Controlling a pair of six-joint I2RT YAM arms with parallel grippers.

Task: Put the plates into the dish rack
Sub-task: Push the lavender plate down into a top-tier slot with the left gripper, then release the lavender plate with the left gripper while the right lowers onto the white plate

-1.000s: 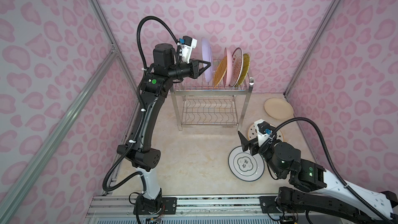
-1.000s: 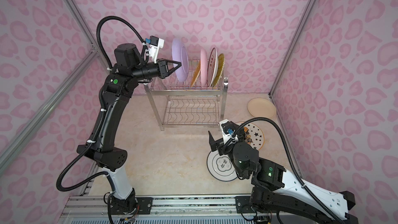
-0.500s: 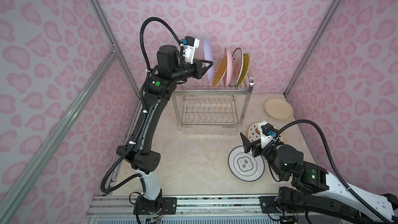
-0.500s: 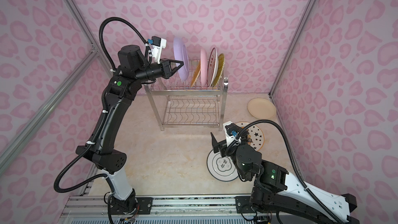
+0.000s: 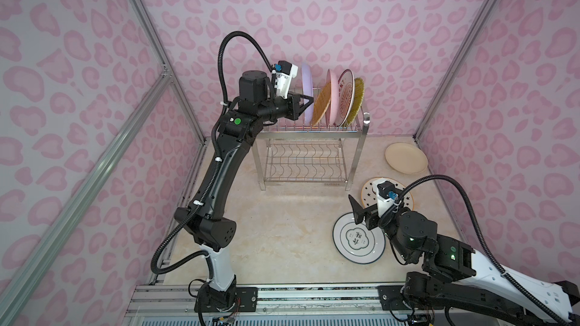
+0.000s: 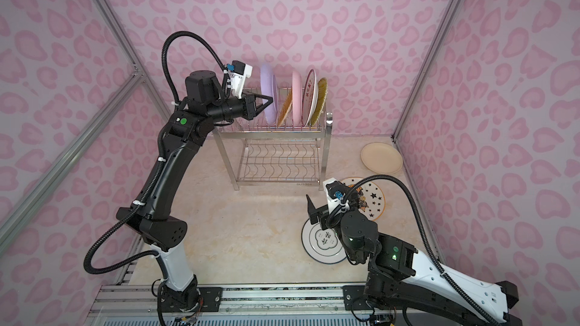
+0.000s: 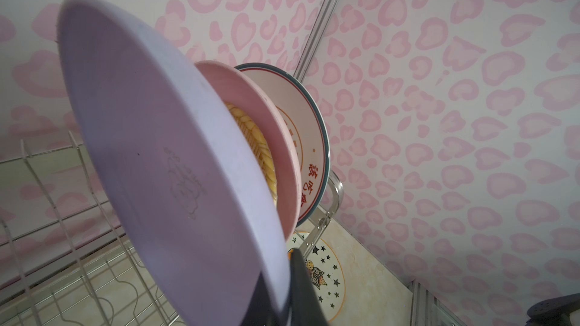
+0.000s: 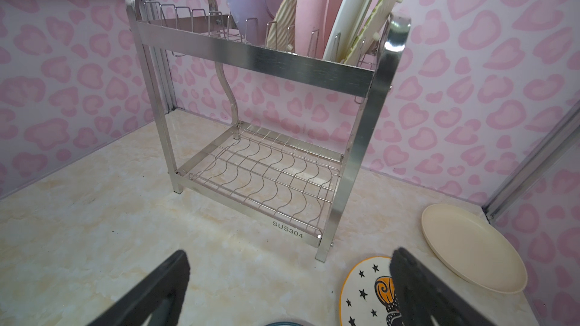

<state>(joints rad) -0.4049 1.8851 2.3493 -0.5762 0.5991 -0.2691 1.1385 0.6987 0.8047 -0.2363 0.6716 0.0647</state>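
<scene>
The dish rack's peg slot beside the orange woven-look plate point(image 5: 322, 106) is under my left gripper. My left gripper needs to lower the upright lilac plate into the slot next and let go of the lilac plate's rim.
The dish rack point(image 5: 309, 132) stands at the back wall. Its top tier holds the orange woven-look plate point(image 5: 322, 106), the pink plate point(image 5: 331, 95), the orange-radial white plate point(image 5: 346, 98) and the yellow striped plate point(image 5: 359, 97), all on edge. My left gripper point(image 5: 309, 105) is shut on the rim of the lilac plate point(image 5: 307, 86), held upright with its lower edge at the prong tops, left of the woven one. My right gripper point(image 5: 367, 203) hovers open over the table between the ring-emblem plate point(image 5: 357, 246) and the star plate point(image 5: 369, 192). In the left wrist view the lilac plate point(image 7: 163, 158) fills the near side.
A plain cream plate point(image 5: 406, 158) lies flat at the back right by the wall. The rack's wavy lower shelf point(image 8: 266, 177) holds nothing. Several prong slots point(image 8: 185, 17) left of the lilac plate stand free. Pink-patterned walls close in three sides.
My left gripper has carried the lilac plate a little to the right, closer to the racked plates. The right arm has shifted slightly and its gripper stays open.
</scene>
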